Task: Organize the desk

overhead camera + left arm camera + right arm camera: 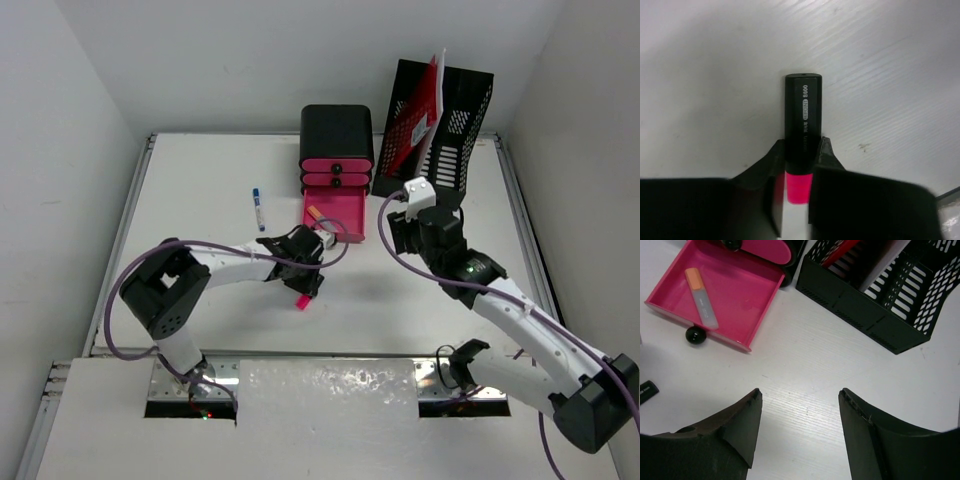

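I will lift my left gripper outward over the open pink drawer, then lower the black highlighter [802,105] beside the orange one, onto the drawer's bare bottom.
The white desk [200,180] fills the top view. My left gripper [306,272] is low over its middle, shut on a highlighter [802,105] with a black body and a pink end [301,301]. In the left wrist view the fingers [826,152] press both sides of it, close over the desk. My right gripper [400,236] hovers open and empty in front of the black file rack [432,125]. In the right wrist view its fingertips [756,396] stand wide apart over bare desk [805,375].
A black drawer unit [337,148] stands at the back with its pink bottom drawer [338,216] pulled open, an orange highlighter [701,297] inside. The file rack holds a red folder [418,115]. A blue pen [257,206] lies at the back left.
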Controlling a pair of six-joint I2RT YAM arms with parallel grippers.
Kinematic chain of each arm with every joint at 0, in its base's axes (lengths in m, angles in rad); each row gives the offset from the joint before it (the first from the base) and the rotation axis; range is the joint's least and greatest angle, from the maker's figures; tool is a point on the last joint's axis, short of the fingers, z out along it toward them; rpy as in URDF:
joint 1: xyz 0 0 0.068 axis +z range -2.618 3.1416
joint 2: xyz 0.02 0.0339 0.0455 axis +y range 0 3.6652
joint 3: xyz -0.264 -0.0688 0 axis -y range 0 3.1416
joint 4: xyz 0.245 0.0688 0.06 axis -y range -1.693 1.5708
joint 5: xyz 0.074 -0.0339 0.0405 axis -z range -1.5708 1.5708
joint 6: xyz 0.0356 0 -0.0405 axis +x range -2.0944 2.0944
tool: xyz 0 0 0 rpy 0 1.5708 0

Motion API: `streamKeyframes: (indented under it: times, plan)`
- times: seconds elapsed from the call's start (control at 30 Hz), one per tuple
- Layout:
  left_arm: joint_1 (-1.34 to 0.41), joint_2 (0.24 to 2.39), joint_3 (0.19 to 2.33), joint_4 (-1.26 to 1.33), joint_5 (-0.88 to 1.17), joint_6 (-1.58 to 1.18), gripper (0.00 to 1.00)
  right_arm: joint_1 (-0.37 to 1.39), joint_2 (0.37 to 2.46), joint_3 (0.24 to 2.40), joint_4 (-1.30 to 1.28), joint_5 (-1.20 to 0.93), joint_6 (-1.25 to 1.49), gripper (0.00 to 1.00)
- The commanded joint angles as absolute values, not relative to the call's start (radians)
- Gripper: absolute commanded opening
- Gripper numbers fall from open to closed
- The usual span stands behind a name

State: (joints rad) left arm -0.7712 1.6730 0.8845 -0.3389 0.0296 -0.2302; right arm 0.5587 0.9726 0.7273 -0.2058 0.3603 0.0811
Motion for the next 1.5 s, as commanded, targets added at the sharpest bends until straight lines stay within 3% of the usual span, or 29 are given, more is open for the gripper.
streamKeyframes:
  times: [0.0, 0.23, 0.43, 0.83, 1.47]
  plan:
    - [-0.799, 1.75, 0.903, -0.351, 0.009, -0.278, 0.0, 0.561, 0.939, 0.723, -0.196, 0.399, 0.094, 0.6]
    - [-0.894, 1.692, 1.072, -0.597, 0.011, -0.215, 0.0, 0.56, 0.894, 0.719, -0.215, 0.437, 0.071, 0.6]
    - [-0.897, 1.683, 1.447, -0.672, -0.127, -0.187, 0.0, 0.561, 0.897, 0.704, -0.195, 0.448, 0.066, 0.6]
    - [-0.865, 2.161, 2.001, -0.692, -0.25, 0.08, 0.0, 0.557, 0.862, 0.673, -0.202, 0.449, 0.066, 0.59]
    - [-0.669, 2.24, 1.973, -0.587, -0.233, 0.138, 0.0, 0.557, 0.769, 0.649, -0.288, 0.48, 0.081, 0.59]
